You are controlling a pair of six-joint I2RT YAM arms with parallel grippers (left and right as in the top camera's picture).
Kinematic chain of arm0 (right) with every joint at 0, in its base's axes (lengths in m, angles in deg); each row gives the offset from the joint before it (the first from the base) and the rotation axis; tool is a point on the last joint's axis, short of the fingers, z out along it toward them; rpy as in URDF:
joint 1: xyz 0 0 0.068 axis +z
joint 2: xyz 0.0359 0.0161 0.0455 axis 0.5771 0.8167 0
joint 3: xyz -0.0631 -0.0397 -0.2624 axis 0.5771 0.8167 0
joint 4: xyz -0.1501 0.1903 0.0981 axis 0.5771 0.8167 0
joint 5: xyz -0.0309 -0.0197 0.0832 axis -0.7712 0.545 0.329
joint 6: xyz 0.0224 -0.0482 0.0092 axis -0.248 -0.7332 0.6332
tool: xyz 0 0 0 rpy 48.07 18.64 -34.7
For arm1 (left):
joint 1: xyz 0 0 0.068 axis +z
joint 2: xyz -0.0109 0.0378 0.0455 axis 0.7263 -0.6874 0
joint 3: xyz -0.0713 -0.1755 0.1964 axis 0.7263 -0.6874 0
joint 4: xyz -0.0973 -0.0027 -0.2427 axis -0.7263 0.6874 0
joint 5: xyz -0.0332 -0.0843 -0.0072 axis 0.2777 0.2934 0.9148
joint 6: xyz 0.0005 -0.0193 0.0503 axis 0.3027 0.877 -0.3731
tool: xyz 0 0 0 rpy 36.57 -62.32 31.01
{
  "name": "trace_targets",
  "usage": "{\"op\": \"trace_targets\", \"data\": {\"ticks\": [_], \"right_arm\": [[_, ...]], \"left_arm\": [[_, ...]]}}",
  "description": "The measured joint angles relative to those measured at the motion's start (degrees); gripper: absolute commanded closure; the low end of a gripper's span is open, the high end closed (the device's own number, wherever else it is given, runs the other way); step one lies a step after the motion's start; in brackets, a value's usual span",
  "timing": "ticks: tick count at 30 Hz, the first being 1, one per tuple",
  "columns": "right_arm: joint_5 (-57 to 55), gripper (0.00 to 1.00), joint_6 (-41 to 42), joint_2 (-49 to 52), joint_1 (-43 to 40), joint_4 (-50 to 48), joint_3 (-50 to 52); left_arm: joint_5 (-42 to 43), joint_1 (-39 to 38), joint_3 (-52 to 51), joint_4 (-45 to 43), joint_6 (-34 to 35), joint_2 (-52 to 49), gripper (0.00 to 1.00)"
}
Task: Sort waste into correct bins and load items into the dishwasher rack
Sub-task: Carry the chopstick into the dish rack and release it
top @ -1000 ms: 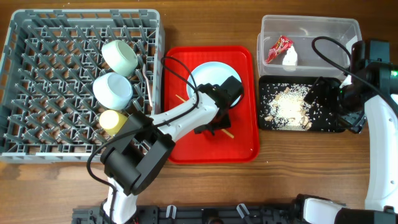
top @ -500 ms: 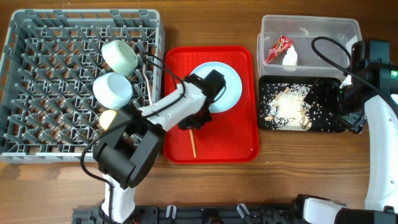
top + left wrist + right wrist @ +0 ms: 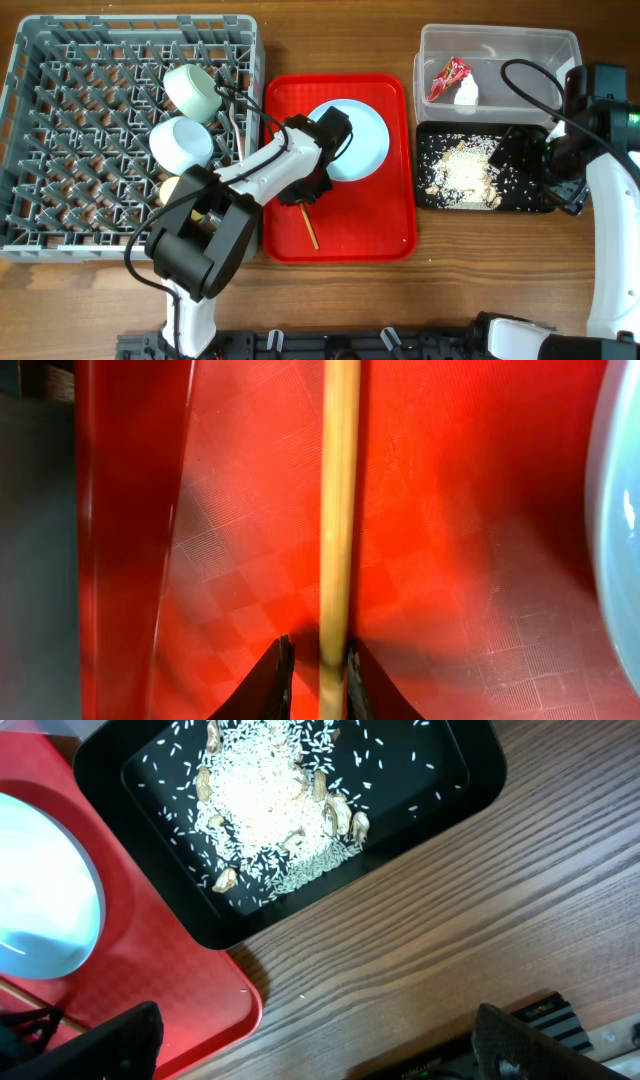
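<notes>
My left gripper is to lift the chopstick off the red tray next and carry it over the rack's tray-side edge (image 3: 237, 128), where the white fork lies.
My left gripper (image 3: 306, 193) is low over the red serving tray (image 3: 380, 235), just left of the pale mint plate (image 3: 355, 140). It is shut on a thin wooden chopstick (image 3: 311, 230) whose free end points to the tray's front edge. In the left wrist view the chopstick (image 3: 338, 510) runs up from between the fingertips (image 3: 276, 678), and the plate's rim (image 3: 620, 530) shows at the right. My right gripper (image 3: 315, 1045) hangs wide open over bare wood beside the black tray (image 3: 440, 795) of rice scraps (image 3: 260, 800). The grey rack (image 3: 80, 130) holds a mint bowl and a white one.
A yellow cup (image 3: 173, 187) sits in the rack, half hidden by my left arm, and a white fork (image 3: 237, 122) lies at the rack's right edge. The clear tub (image 3: 520, 50) at the back right holds the red wrapper (image 3: 449, 78) and a white scrap (image 3: 466, 93).
My left gripper closed on the chopstick and swung left from the tray's middle towards the rack side, turning the stick lengthwise and uncovering the plate. The right arm has not moved.
</notes>
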Motion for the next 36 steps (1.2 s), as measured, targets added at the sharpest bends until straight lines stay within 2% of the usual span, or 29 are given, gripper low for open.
{"op": "trace_targets", "data": {"ticks": [2,5,15,20,25,28,31,36], "right_arm": [[0.0,0.0,0.0,0.0,0.0,0.0,0.0],[0.0,0.0,0.0,0.0,0.0,0.0,0.0],[0.0,0.0,0.0,0.0,0.0,0.1,0.0],[0.0,0.0,0.0,0.0,0.0,0.1,0.0],[0.0,0.0,0.0,0.0,0.0,0.1,0.0],[0.0,0.0,0.0,0.0,0.0,0.0,0.0],[0.0,0.0,0.0,0.0,0.0,0.1,0.0],[0.0,0.0,0.0,0.0,0.0,0.1,0.0]], "left_arm": [[-0.1,0.0,-0.1,0.0,0.0,0.0,0.8],[-0.2,0.0,-0.1,-0.1,-0.1,0.0,0.96],[-0.2,0.4,-0.9,-0.6,-1.9,1.0,0.96],[-0.3,2.2,-1.2,-0.8,-8.6,8.3,0.96],[-2.8,4.9,-1.0,-1.5,-21.3,22.8,0.96],[-6.4,7.9,-0.9,-2.2,-27.6,27.1,0.96],[-9.8,11.8,-0.9,-3.9,-31.4,28.0,0.96],[-11.1,18.6,-0.9,-7.0,-33.6,27.7,0.96]]}}
